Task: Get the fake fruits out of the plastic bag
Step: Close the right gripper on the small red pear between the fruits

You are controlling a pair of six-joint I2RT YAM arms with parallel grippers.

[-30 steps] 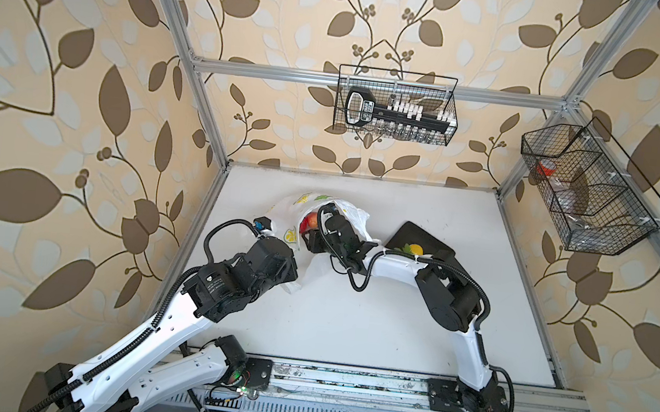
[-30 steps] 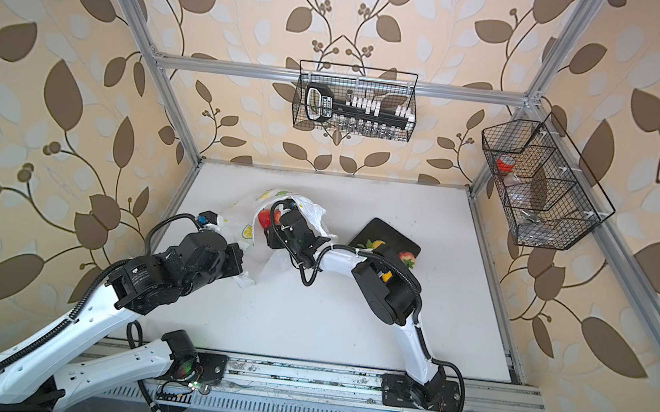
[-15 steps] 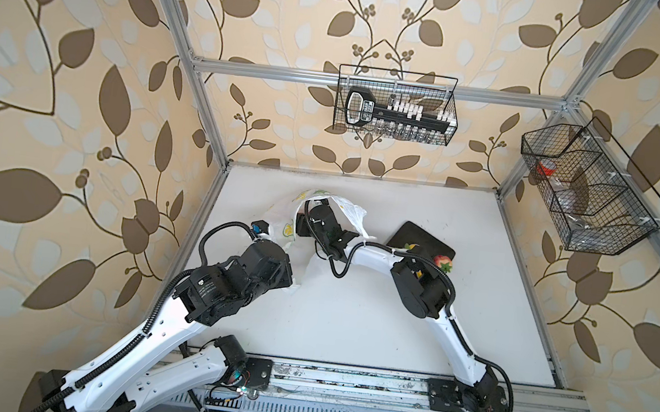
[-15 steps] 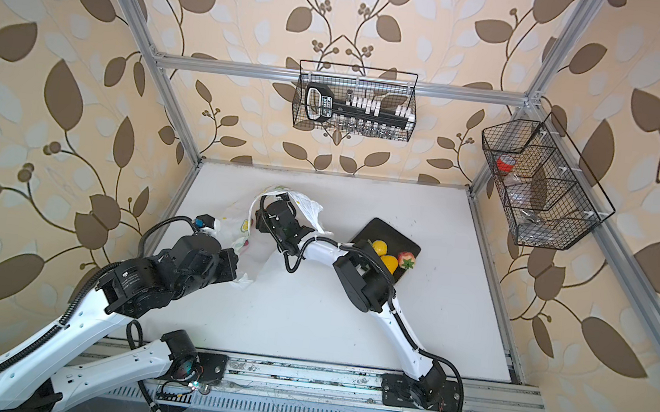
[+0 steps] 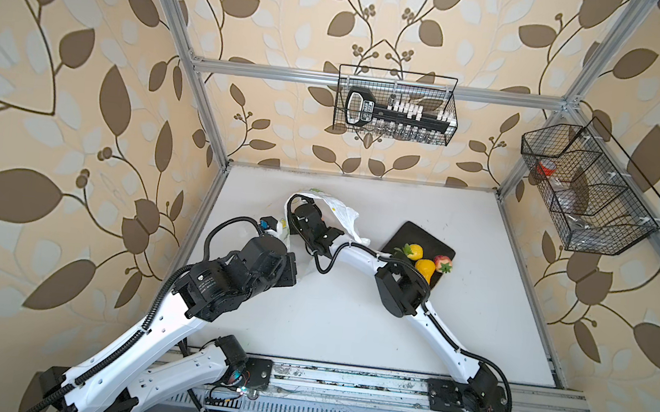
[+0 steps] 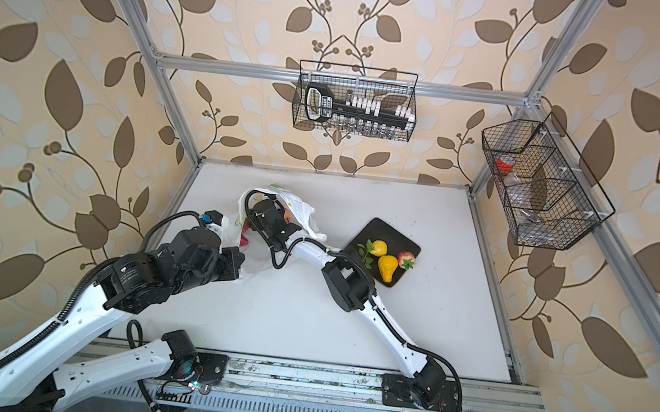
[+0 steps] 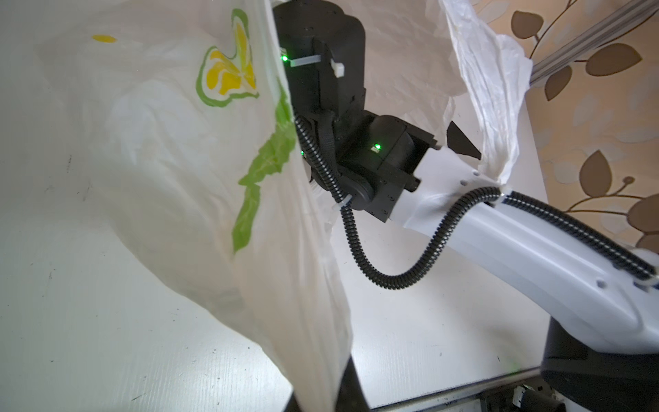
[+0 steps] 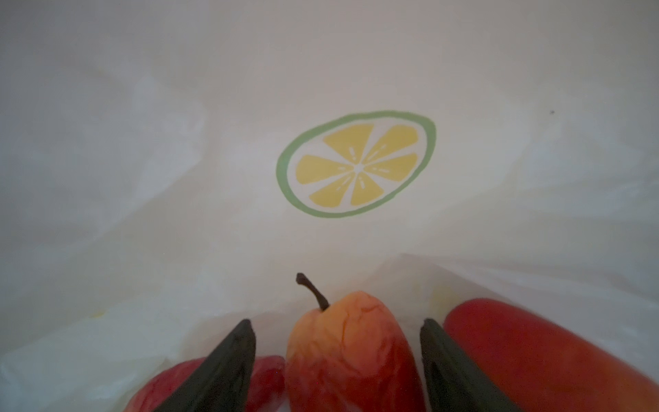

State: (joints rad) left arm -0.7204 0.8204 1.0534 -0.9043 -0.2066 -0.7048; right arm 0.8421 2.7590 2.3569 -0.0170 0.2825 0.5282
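Observation:
Next, the right gripper eases deeper into the bag and closes on the orange-red pear-shaped fruit [image 8: 349, 353], since that fruit already sits between the open fingers.
The plastic bag [image 5: 340, 212] [image 6: 299, 208], white with printed lemons, lies at the back left of the table. My left gripper [image 7: 321, 399] is shut on a fold of the plastic bag [image 7: 178, 160] and holds it up. My right gripper [image 8: 337, 324] is deep inside the bag and open. An orange-red pear-shaped fruit [image 8: 349, 353] sits between its fingers, not clamped. Red fruits [image 8: 535, 349] [image 8: 265, 371] lie on either side of it. In both top views a lemon [image 5: 415, 250], a yellow pear [image 5: 425, 268] and a red fruit [image 5: 442, 264] rest on the dark tray [image 5: 421, 235].
A wire basket [image 5: 395, 105] with small parts hangs on the back wall. Another wire basket [image 5: 589, 188] hangs on the right wall. The right arm's elbow [image 5: 401, 289] overlaps the tray's near edge. Aluminium frame posts border the table.
The right arm has pushed further into the bag toward the back left, its jaws have widened, and its elbow has uncovered the fruits on the tray. The left gripper stays shut on the bag.

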